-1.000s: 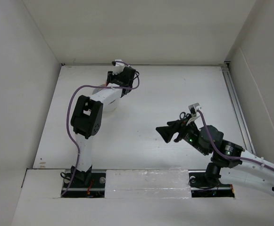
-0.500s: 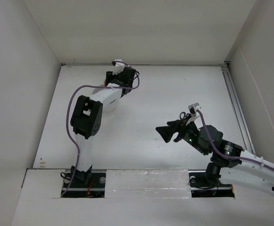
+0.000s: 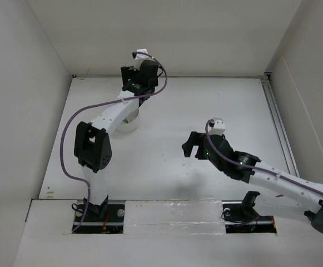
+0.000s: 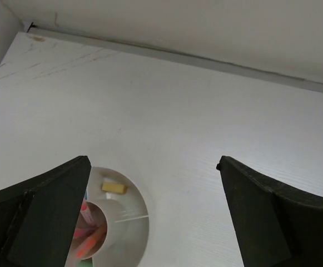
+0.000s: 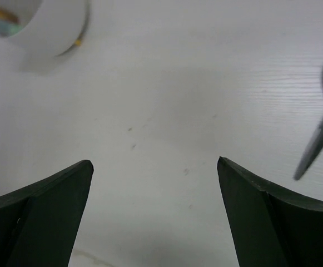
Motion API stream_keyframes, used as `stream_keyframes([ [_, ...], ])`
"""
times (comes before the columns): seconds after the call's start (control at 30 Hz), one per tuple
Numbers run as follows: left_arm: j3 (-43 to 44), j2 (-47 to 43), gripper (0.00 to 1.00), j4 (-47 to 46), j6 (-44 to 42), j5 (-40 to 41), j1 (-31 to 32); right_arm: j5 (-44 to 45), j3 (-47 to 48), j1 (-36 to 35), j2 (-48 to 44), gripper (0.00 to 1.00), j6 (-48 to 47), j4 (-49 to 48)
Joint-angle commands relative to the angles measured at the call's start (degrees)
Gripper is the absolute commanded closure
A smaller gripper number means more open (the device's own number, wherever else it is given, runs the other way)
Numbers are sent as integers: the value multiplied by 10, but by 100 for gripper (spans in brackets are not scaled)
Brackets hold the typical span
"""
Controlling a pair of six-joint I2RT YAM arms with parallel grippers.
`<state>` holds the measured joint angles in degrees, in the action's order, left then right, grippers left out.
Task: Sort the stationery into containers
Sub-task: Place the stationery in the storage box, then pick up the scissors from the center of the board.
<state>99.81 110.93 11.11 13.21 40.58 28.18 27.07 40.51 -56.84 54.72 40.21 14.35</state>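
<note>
The scissors (image 5: pixel 321 133) still lie outside the cup, so my right gripper next moves toward the right in its wrist view and down onto their black handle.
The white round cup (image 4: pixel 129 233) with inner dividers shows at the lower left of the left wrist view. A tan eraser (image 4: pixel 114 187) lies in its outer compartment. Pink and orange pens (image 4: pixel 89 236) stand in its middle. My left gripper (image 4: pixel 153 161) is open and empty, above and just beyond the cup (image 3: pixel 129 123). Seen from above, the left gripper (image 3: pixel 139 78) is near the back wall. My right gripper (image 5: pixel 155 162) hangs open over bare table. Black-handled scissors (image 5: pixel 321 133) lie at its right edge. The right arm hides them from above.
The cup (image 5: pixel 44 22) sits at the upper left of the right wrist view, with a small orange item (image 5: pixel 79 41) at its foot. The back wall edge (image 4: pixel 205 60) runs close beyond the left gripper. Side walls close in the table (image 3: pixel 205 105).
The left gripper has opened wide and risen toward the back wall. The right arm has stretched forward and swung, its gripper opening a little wider.
</note>
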Motion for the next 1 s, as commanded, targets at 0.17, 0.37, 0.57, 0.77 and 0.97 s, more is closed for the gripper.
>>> stream_keyframes([
  [0.17,136,-113,0,174,62,-131,9,-18,119,246,121,0,26,108],
  [0.37,67,-234,0,190,70,-151,9,-5,204,346,210,3,1,169],
  [0.57,-14,-318,0,156,70,-157,9,-61,204,456,236,13,-29,176],
  [0.77,2,-281,0,172,81,-227,9,-132,147,481,216,18,-35,139],
  [0.97,-14,-295,0,159,81,-234,9,-132,142,481,260,21,-52,139],
])
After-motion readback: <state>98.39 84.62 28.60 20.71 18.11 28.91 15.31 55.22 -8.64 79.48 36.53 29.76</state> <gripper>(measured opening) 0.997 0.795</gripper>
